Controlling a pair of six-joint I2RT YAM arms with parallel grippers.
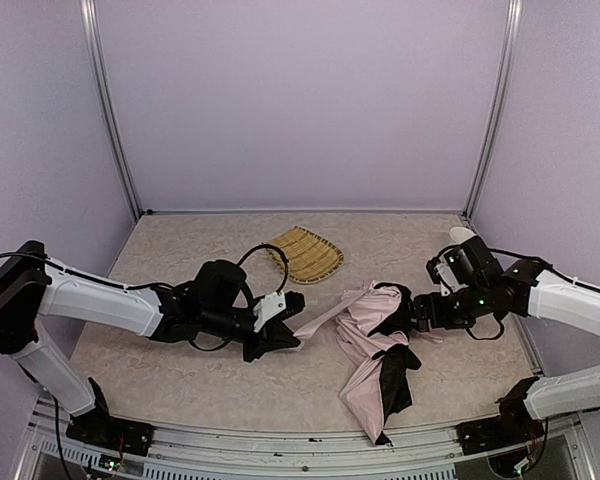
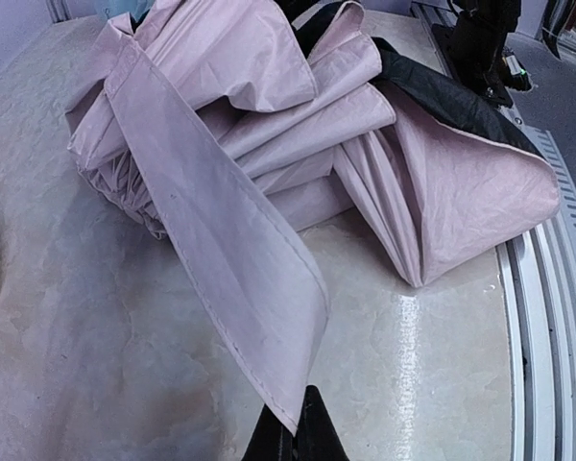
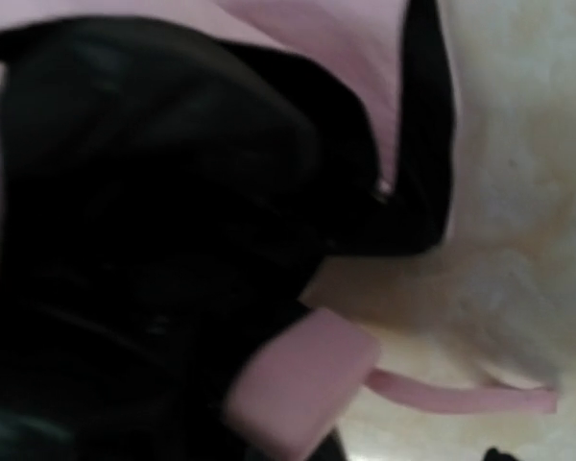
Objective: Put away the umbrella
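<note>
My right gripper will next push sideways into the black bottom of the umbrella, to the gripper's left in the top view, because those dark folds face it.
The umbrella [image 1: 365, 340] lies collapsed and crumpled in the middle of the table, pale pink with its black underside showing. My left gripper [image 1: 285, 335] sits at its left end, shut on the tip of a long pink fabric band [image 2: 230, 259]. The black fingertips [image 2: 312, 437] pinch that band's corner well above the table. My right gripper [image 1: 408, 308] is pressed into the umbrella's right side. Its blurred view shows black fabric [image 3: 154, 192], the pink handle [image 3: 302, 384] very close, and the strap [image 3: 461, 396] trailing right. The right gripper's jaws are not distinguishable.
A woven bamboo tray [image 1: 305, 253] lies behind the umbrella, toward the back centre. The metal rail [image 2: 547, 317] runs along the table's near edge, close to the canopy's folds. Lilac walls enclose the table on three sides.
</note>
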